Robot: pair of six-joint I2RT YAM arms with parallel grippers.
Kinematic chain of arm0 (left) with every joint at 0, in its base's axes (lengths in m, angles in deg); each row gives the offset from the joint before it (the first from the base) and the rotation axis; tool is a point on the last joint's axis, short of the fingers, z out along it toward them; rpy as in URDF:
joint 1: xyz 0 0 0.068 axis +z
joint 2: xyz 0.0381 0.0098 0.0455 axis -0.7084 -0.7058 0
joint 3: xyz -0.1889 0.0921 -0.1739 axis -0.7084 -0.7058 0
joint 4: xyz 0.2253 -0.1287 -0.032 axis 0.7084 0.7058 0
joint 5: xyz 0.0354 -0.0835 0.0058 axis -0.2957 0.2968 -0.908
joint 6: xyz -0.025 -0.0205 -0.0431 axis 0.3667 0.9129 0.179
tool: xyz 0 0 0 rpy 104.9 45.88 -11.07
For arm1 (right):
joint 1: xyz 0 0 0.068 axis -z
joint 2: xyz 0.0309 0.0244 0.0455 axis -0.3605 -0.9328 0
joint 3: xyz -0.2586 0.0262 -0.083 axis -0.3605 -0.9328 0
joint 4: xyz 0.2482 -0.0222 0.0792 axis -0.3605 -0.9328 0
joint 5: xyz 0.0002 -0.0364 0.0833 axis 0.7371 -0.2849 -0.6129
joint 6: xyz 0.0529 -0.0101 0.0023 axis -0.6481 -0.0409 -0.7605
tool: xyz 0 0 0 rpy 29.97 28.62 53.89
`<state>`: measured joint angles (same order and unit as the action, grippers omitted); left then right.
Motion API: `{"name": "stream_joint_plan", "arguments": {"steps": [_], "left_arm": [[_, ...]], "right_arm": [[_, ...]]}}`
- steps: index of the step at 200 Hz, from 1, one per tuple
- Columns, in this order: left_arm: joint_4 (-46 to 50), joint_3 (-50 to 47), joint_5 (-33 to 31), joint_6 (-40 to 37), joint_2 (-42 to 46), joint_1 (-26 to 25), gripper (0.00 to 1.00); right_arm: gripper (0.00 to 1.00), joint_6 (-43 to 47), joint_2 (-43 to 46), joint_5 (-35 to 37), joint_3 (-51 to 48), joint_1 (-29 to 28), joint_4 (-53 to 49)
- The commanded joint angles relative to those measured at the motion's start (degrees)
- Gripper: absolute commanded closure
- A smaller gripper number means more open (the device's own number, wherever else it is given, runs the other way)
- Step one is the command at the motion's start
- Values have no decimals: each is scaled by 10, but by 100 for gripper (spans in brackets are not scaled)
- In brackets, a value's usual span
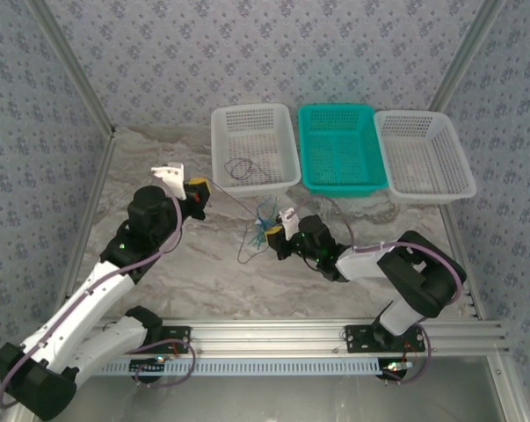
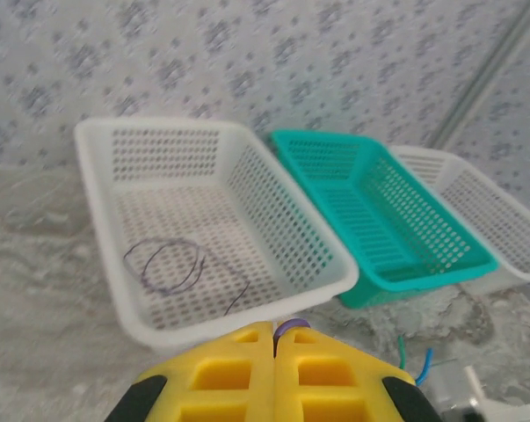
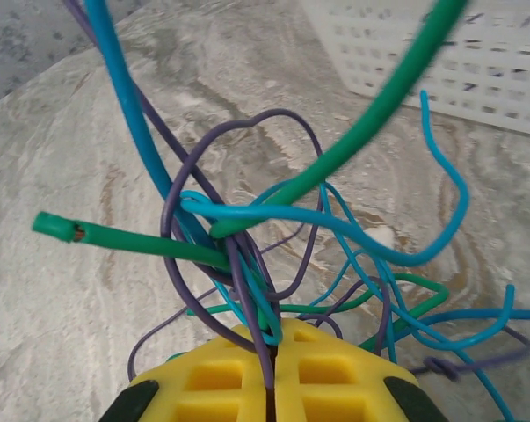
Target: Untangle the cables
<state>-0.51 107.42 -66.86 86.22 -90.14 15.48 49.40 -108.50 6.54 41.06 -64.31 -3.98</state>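
Observation:
I should pull with my left gripper toward bare marble by the side (image 1: pixel 134 172) beside it, away from the wad of cables that the purple cable still runs to. Then I should release the purple cable.
The cables (image 1: pixel 259 230) form a small tangle of blue, green and purple wires on the marble table, in front of the baskets. My right gripper (image 1: pixel 278 234) is shut on that wad. In the right wrist view its yellow fingers (image 3: pixel 221 378) pinch purple, blue and green strands (image 3: pixel 247 264) that loop up toward the camera. My left gripper (image 1: pixel 197 188) sits to the left by the white basket and is shut on a thin purple cable (image 2: pixel 293 325), whose small loop pokes out between its tips (image 2: pixel 274 332). A thin strand runs from there to the wad.
Three baskets stand in a row at the back: a white one (image 1: pixel 222 145) with a loose purple wire (image 2: pixel 163 264) lying in it, a teal one (image 1: pixel 310 149) and another white one (image 1: pixel 453 158). Patterned walls close in the table.

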Motion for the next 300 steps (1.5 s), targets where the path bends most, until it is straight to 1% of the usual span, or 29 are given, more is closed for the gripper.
{"name": "stream_joint_plan", "arguments": {"steps": [1,10,28,56,76,88,106,114,122,129,138,145,159,167,179,196,209,231,247,258,269,280,300], "left_arm": [[0,63,-42,23,39,40,100],[29,78,-49,22,40,62,100],[67,104,-48,28,44,114,100],[102,136,-23,41,51,192,100],[114,151,6,47,51,228,100],[97,147,45,53,47,234,100],[9,109,175,75,34,233,100],[-42,85,229,86,27,226,100],[-84,58,267,89,22,212,100],[-108,40,293,74,19,196,100],[-109,21,310,35,19,166,100],[-92,10,310,-10,19,135,90],[-43,-13,290,-122,15,65,66],[-27,-29,269,-178,10,27,56],[-37,-58,247,-234,2,-19,48],[-105,-106,232,-282,-13,-56,39],[-129,-121,209,-308,-39,-68,35],[-172,-135,196,-356,-85,-73,34],[-212,-145,194,-385,-111,-74,34],[-208,-137,200,-416,-130,-76,34],[-200,-119,197,-439,-153,-77,33],[-214,-106,193,-455,-175,-76,33],[-242,-88,200,-478,-221,-75,33]], "right_arm": [[95,-41,-21,75,-44,15,-22],[96,-55,-25,76,-57,26,-8],[97,-74,-38,57,-69,47,7],[96,-72,-49,44,-61,56,-25],[95,-77,-55,53,-75,58,-13],[94,-80,-61,47,-82,61,-4],[95,-68,-58,18,-73,53,-18],[97,-59,-54,6,-66,45,-27],[97,-53,-46,2,-64,39,-29],[97,-50,-36,0,-66,34,-27],[97,-49,-24,-3,-67,34,-27],[97,-47,-12,-8,-67,35,-31],[97,-37,10,-25,-66,39,-43],[97,-27,25,-44,-65,40,-51],[97,-8,47,-73,-58,39,-80],[98,19,85,-99,-42,41,-134],[99,36,125,-111,-38,40,-166],[100,65,206,-105,-31,41,-226],[100,95,262,-89,-22,41,-273],[100,119,292,-85,-15,42,-304],[100,137,315,-87,-10,42,-328],[100,152,330,-98,-5,43,-346],[100,146,347,-118,6,48,-354]]}}
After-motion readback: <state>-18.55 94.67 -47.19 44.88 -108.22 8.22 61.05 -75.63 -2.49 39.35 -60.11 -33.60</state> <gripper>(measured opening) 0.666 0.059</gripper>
